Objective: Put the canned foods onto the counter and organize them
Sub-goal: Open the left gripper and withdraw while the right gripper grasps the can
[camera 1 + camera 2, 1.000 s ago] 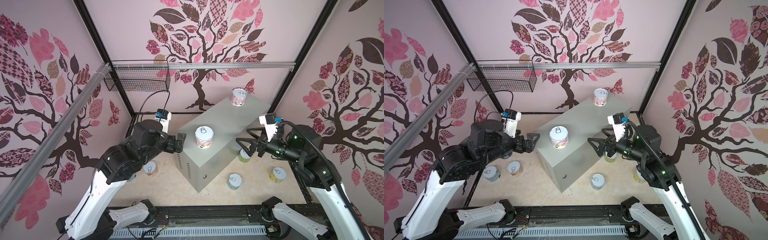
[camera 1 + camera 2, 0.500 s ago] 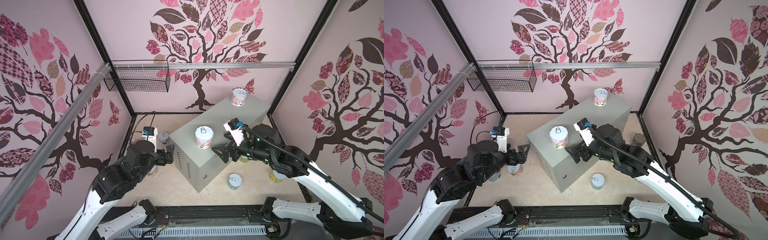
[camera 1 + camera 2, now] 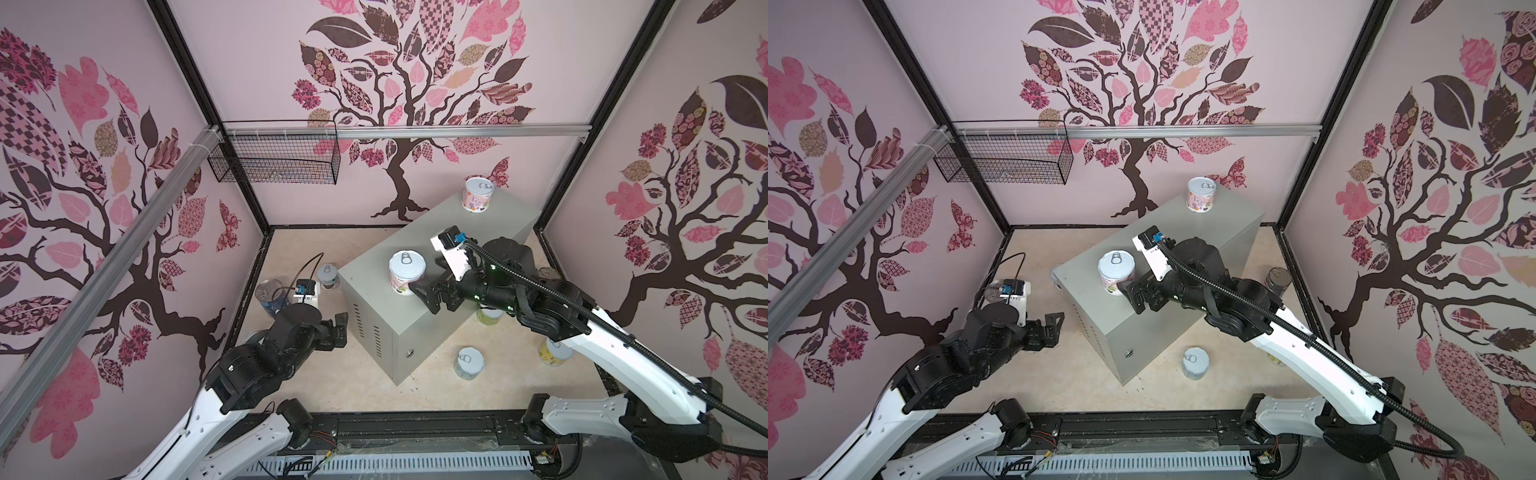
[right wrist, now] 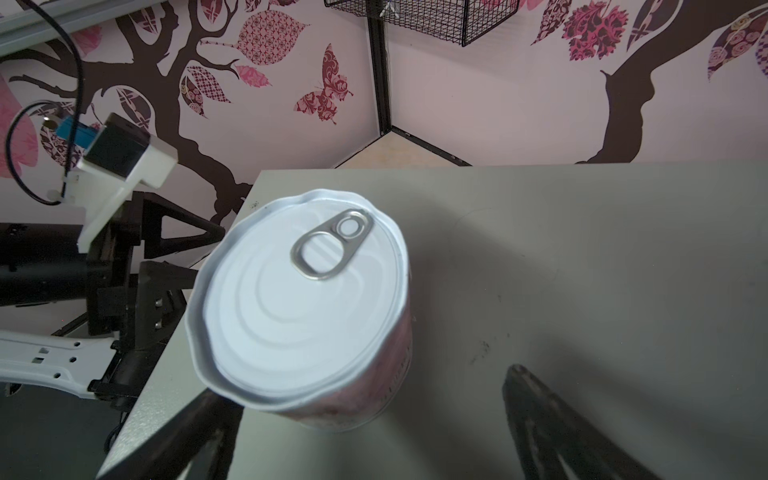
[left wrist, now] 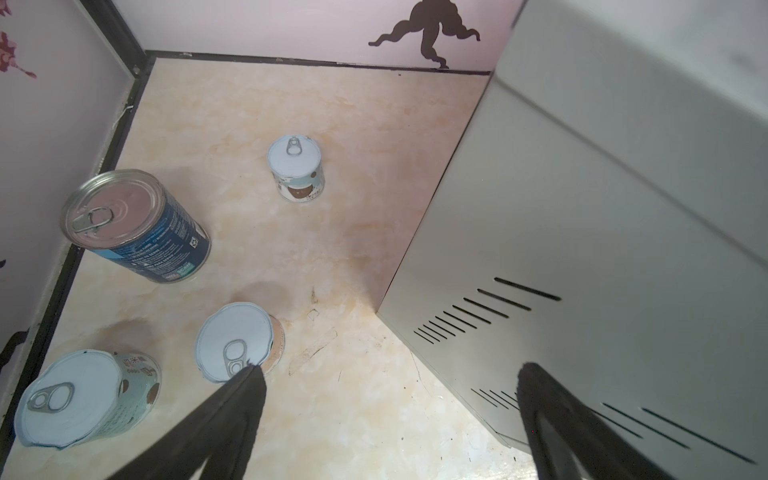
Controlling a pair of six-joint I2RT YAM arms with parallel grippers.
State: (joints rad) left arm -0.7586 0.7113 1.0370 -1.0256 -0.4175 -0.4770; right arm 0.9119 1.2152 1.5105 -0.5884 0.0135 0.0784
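Note:
The nearer can (image 3: 406, 272) (image 4: 303, 307) stands ahead of my right gripper's fingers, closer to one, so I need to slide toward the counter's vented side to center them around it.
The grey counter (image 3: 440, 249) (image 3: 1187, 249) carries two short cans in both top views: a pink-labelled one (image 3: 478, 196) (image 3: 1201, 195) at its far end and another (image 3: 407, 272) (image 3: 1116, 273) near its front left corner. My right gripper (image 3: 426, 297) (image 3: 1131, 298) hovers open over the counter top right beside that nearer can (image 4: 303, 307), which sits partly between the fingers (image 4: 536, 411) without being clamped. My left gripper (image 3: 340, 328) (image 3: 1056, 328) (image 5: 386, 374) is open and empty, low by the counter's vented side (image 5: 582, 249).
On the floor left of the counter stand a tall blue can (image 5: 137, 228) and three short cans (image 5: 296, 168) (image 5: 239, 340) (image 5: 87, 399). Right of it stand more cans (image 3: 469, 362) (image 3: 555, 353) (image 3: 490, 313) and a dark one (image 3: 1278, 282). A wire basket (image 3: 274, 160) hangs on the back wall.
My right arm swung from the counter's right side across its top to the nearer can. My left arm drew back from the counter and dropped toward the floor on the left.

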